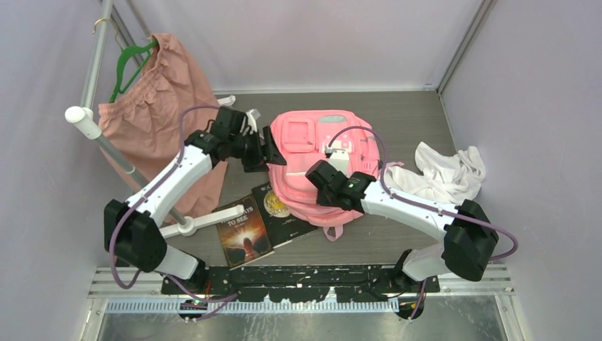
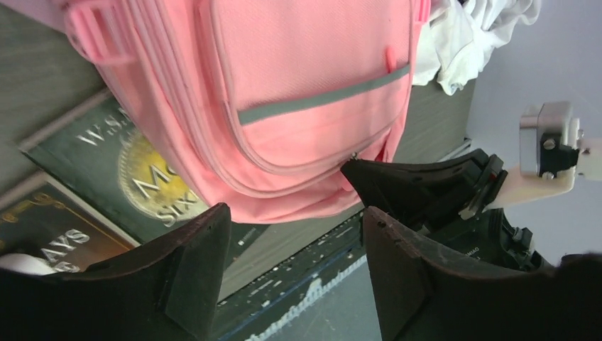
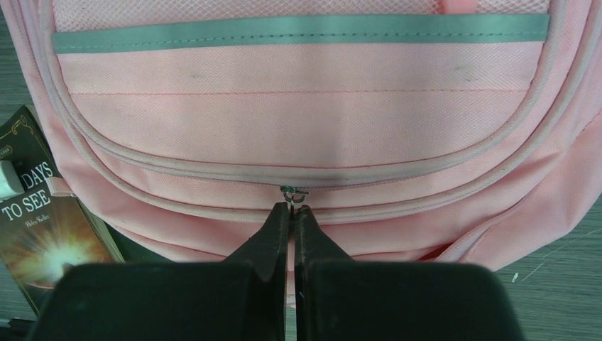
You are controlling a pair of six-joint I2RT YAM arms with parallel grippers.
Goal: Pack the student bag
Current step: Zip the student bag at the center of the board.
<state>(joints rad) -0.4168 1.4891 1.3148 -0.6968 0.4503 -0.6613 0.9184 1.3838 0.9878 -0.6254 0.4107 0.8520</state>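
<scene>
My right gripper needs to pull the zipper pull [image 3: 293, 192] to the right in its wrist view, then outward beside the green strip's end [image 3: 559, 35], and then let go of it, because the zipper pull is in the middle of the zipper.
The student bag [image 1: 312, 145], bright pink with light zipper trim, lies flat in the middle of the table. My right gripper [image 3: 292, 210] is shut, its tips pinching the small metal zipper pull [image 3: 293, 192] on the bag's curved front zipper, near the bag's lower end [image 1: 323, 181]. At the bag's left edge my left gripper [image 1: 273, 150] hovers open; in the left wrist view its fingers [image 2: 195, 256] stand wide apart with nothing between them, and the student bag [image 2: 305, 92] lies beyond them.
Two dark books [image 1: 243, 231] [image 1: 279, 207] lie by the bag's lower left corner, one partly under it. A white cloth [image 1: 441, 172] is bunched at the right. A dusty-pink garment [image 1: 149, 106] hangs on a green hanger from the rack [image 1: 85, 122] at the left.
</scene>
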